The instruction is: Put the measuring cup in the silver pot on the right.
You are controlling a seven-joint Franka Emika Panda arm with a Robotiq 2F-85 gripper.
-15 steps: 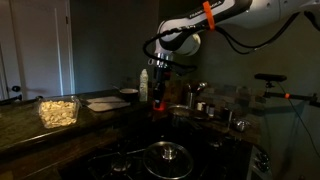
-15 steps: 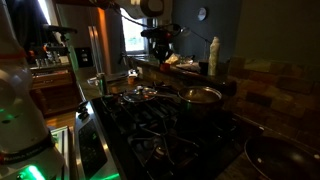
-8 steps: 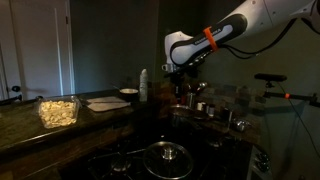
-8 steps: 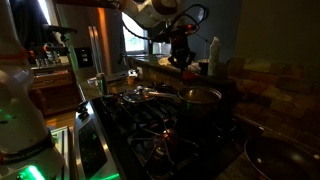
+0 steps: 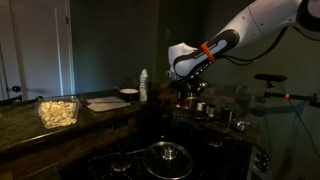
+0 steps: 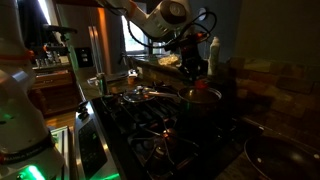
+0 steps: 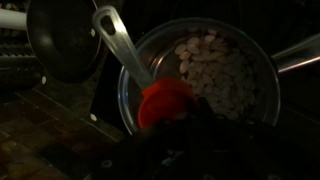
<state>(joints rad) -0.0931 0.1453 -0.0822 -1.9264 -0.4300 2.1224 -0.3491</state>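
My gripper should move down into the open silver pot to release the red cup over the pale patches, since the cup is still above the pot's rim.
In the wrist view the red measuring cup [image 7: 165,100] sits in my gripper [image 7: 190,128], whose dark jaws are shut on it. It hangs just over the near rim of the silver pot [image 7: 126,88], a wide, shiny, lidless pot with pale patches inside. In an exterior view my gripper [image 6: 195,80] is low over the silver pot [image 6: 203,97] on the stove, and a spot of the red cup [image 6: 201,86] shows below it. In an exterior view my gripper [image 5: 188,90] hangs at the counter's far end; the cup is too dark to make out there.
A dark pan [image 7: 62,35] with a long metal handle [image 7: 120,45] lies beside the pot. A glass lid [image 5: 168,158] lies in front. A clear tub of pale food [image 5: 58,110], a white bottle [image 5: 143,85] and small metal canisters [image 5: 205,107] are on the counter.
My arm has carried the red cup sideways along the counter and lowered it, from above the counter to just over the silver pot.
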